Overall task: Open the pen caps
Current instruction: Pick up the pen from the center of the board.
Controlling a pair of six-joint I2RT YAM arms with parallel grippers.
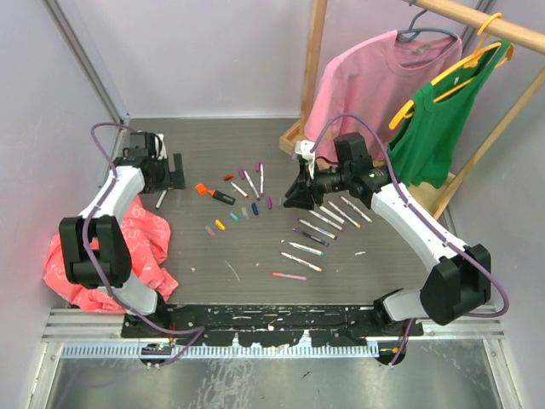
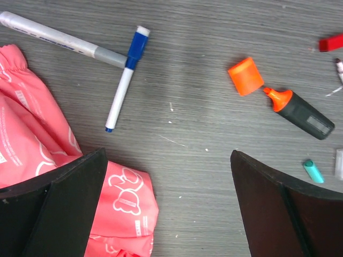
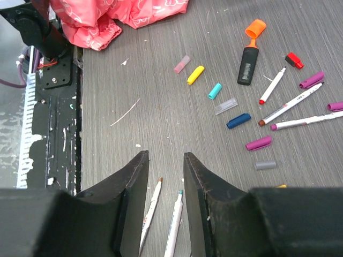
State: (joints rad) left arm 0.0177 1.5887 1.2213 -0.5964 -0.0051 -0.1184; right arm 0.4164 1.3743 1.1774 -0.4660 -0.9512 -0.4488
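Note:
The blue-capped pen's white body (image 1: 161,198) (image 2: 119,98) gets my left gripper next, which comes down and toward the left in the wrist view onto it, since the pen's cap is still on.
Several loose pen caps lie on the grey table: yellow (image 3: 195,75), teal (image 3: 215,91), blue (image 3: 238,120), magenta (image 3: 259,143), grey (image 3: 265,165) and red (image 3: 294,60). Uncapped pens (image 1: 328,226) lie in a row at centre right. My right gripper (image 3: 165,158) hovers over that row, jaws a little apart and holding nothing; two uncapped pens (image 3: 151,206) lie on the table beneath the gap. My left gripper (image 2: 169,155) stands wide open and empty at the far left. Ahead of it lie a blue-capped pen (image 2: 126,80), a grey-white marker (image 2: 59,37), and an orange-black highlighter (image 2: 303,112) with its orange cap (image 2: 245,76) off.
A red-pink printed cloth (image 1: 136,247) is bunched at the table's left, reaching under my left fingers (image 2: 64,198). A pink sweater (image 1: 375,85) and a green top (image 1: 434,128) hang on a wooden rack (image 1: 315,60) at the back right. A black rail (image 1: 272,319) runs along the near edge.

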